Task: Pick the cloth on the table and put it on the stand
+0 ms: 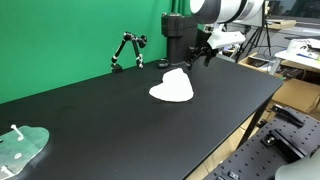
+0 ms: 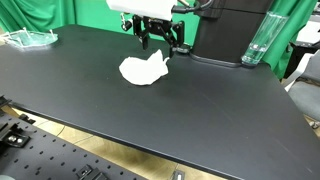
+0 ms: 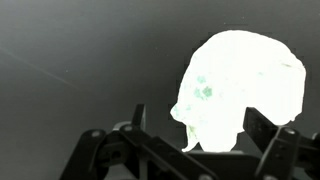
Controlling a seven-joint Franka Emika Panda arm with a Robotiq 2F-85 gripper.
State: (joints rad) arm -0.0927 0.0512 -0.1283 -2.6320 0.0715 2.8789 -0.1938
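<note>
I will move my gripper down and across toward the cloth to close on its top, because the cloth's raised peak (image 1: pixel 184 75) (image 3: pixel 207 132) is nearest my open fingers.
The white rumpled cloth (image 1: pixel 172 87) lies on the black table (image 1: pixel 110 115), also in the other exterior view (image 2: pixel 144 69) and overexposed in the wrist view (image 3: pixel 240 85). My gripper (image 1: pixel 200 52) hovers above the table just beyond the cloth's far edge, seen too in an exterior view (image 2: pixel 158 40). In the wrist view the fingers (image 3: pixel 200 125) are spread wide with nothing between them, the cloth below. The small black jointed stand (image 1: pixel 127 51) is at the table's back, left of the gripper.
A tall black boxy device (image 1: pixel 175 38) stands behind the cloth near the gripper. A pale green translucent flat object with white pegs (image 1: pixel 22 145) lies at the table's far end. A clear bottle (image 2: pixel 257 40) stands near the device.
</note>
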